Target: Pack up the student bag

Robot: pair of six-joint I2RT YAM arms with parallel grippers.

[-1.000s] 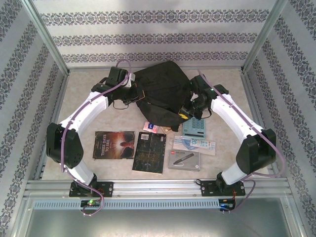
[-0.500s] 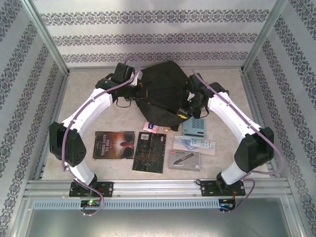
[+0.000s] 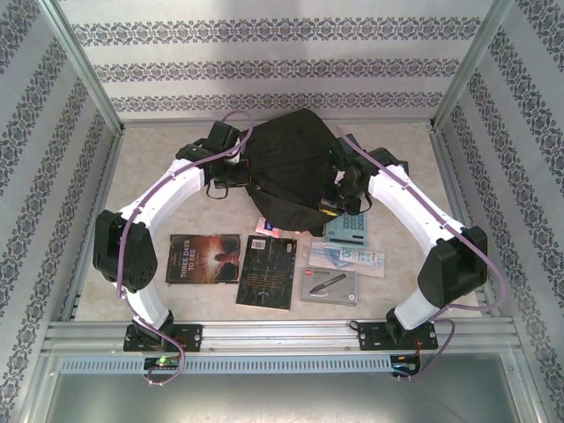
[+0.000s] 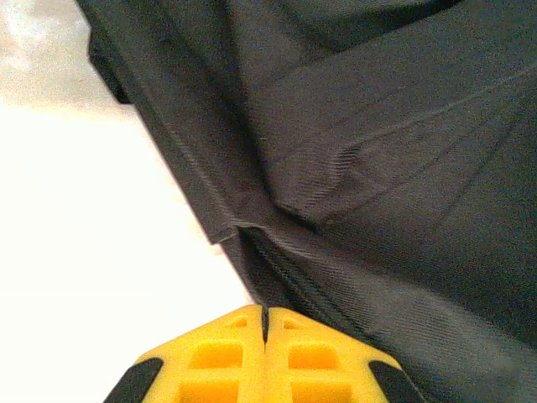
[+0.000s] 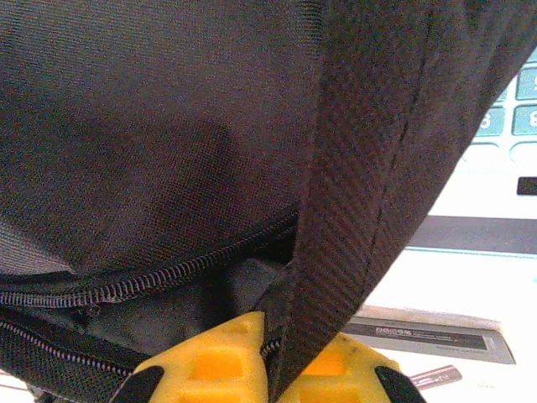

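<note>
I need to pull the zipper edge outward and across toward the bag's middle (image 3: 286, 171) with my right gripper next and let go of it, because the bag crowds the calculator and overlaps the pink card.
The student bag (image 3: 291, 163), a large black fabric backpack, lies at the far middle of the table. My left gripper (image 3: 238, 172) is at its left edge; in the left wrist view the yellow fingertips (image 4: 265, 309) are pressed together on the bag's seam (image 4: 277, 252). My right gripper (image 3: 333, 201) is at the bag's lower right. Its jaws (image 5: 273, 323) are shut on the zipper edge, with a woven black strap (image 5: 369, 185) lying over them. The zipper (image 5: 151, 281) gapes a little, showing dark lining.
In front of the bag lie a brown-covered book (image 3: 204, 258), a dark book (image 3: 267, 271), a grey pen box (image 3: 328, 285), a white and teal packet (image 3: 346, 257), a calculator (image 3: 346, 227) and a pink card (image 3: 275, 227). Metal frame posts and patterned walls enclose the table.
Both wrists have moved inward and slightly toward the far wall, staying on the bag. The bag's sides have drawn in a little and its lower edge has hardly moved.
</note>
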